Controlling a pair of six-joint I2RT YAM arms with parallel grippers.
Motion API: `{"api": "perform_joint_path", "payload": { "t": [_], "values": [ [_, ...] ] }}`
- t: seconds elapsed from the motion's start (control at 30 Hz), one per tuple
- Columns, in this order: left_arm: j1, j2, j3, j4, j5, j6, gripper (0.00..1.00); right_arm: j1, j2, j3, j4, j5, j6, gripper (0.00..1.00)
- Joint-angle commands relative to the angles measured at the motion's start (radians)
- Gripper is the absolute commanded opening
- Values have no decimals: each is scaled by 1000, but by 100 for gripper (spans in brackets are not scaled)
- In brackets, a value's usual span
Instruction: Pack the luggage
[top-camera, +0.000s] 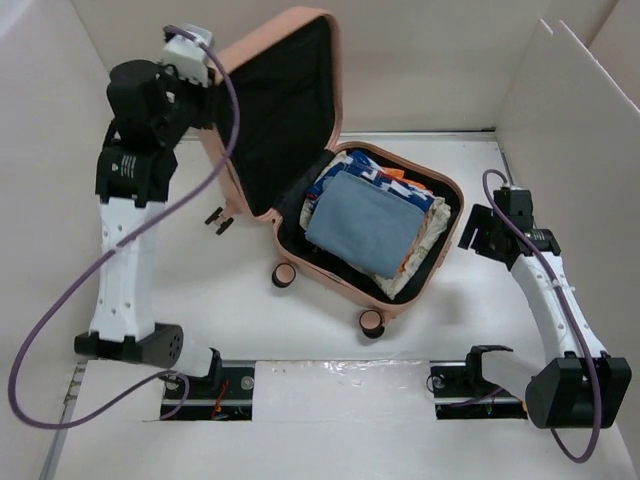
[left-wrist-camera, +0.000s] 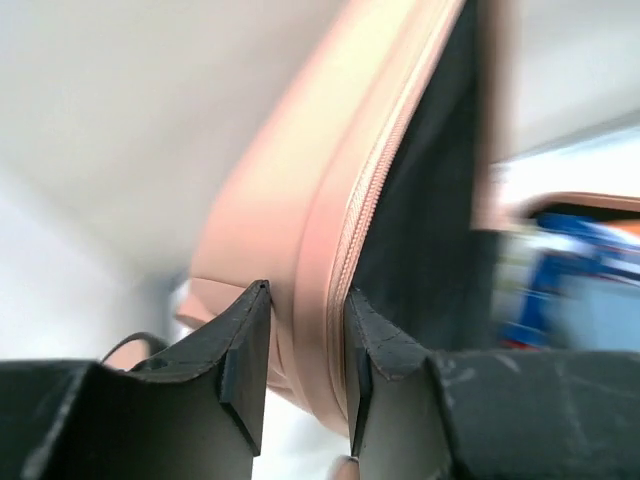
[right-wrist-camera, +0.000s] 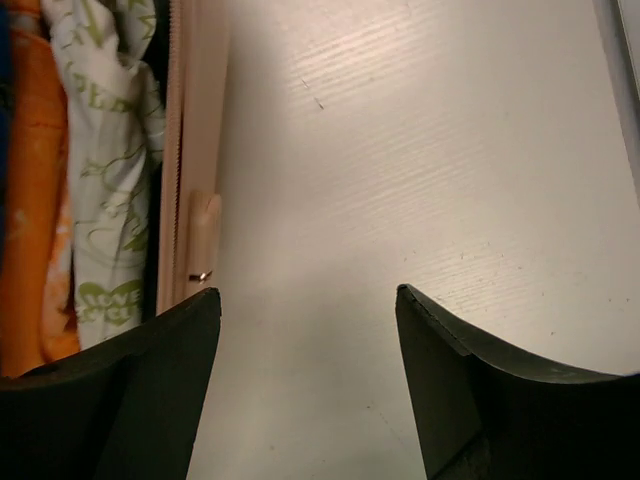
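Observation:
The lid's rim swings to the right in the top view next with my left gripper, over the folded clothes. The lid still stands open.
The salmon-pink luggage lies open mid-table, its black-lined lid raised and tilted back to the left. The base holds folded clothes, with a blue-grey piece on top. My left gripper is shut on the lid's zippered rim, one finger on the pink shell and one on the lining side. My right gripper is open and empty over bare table, just right of the base's rim. A white-and-green cloth shows inside that rim.
White walls close in the table at the back and both sides, with a slanted white panel at the right. A small black twin wheel sits on the lid's lower edge. The luggage wheels face the near side.

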Motion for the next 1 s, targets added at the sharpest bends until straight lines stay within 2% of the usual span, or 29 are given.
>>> {"api": "perform_joint_path", "payload": {
  "t": [0.0,0.13,0.17,0.4,0.47,0.53,0.57,0.67,0.8,0.97],
  "values": [
    [-170,-31,-4,-79,296,-101,0,-39,-9,-40,71,-55,11,75],
    [-414,-40,-62,-97,328,-113,0,-82,-9,-106,129,-115,2,75],
    [-518,-40,-79,-106,328,-104,0,-96,0,-118,143,-133,2,75],
    [-972,17,-188,-135,190,-7,0,-136,-22,-169,154,-184,36,77],
    [-1029,17,-199,-158,230,39,33,-188,-51,-169,97,-159,55,81],
    [-1057,17,-199,-183,332,63,60,-226,-113,-169,51,-130,71,82],
    [-1057,-1,-199,-183,367,79,78,-251,-138,-169,1,-77,86,84],
    [-1057,-73,-210,-172,449,112,100,-262,-228,-135,-52,35,106,87],
    [-1066,-63,-77,-211,429,99,100,-262,-266,-110,-83,77,115,89],
    [-1066,-40,3,-171,481,-2,100,-262,-186,-110,-72,23,105,89]
  ]
}}
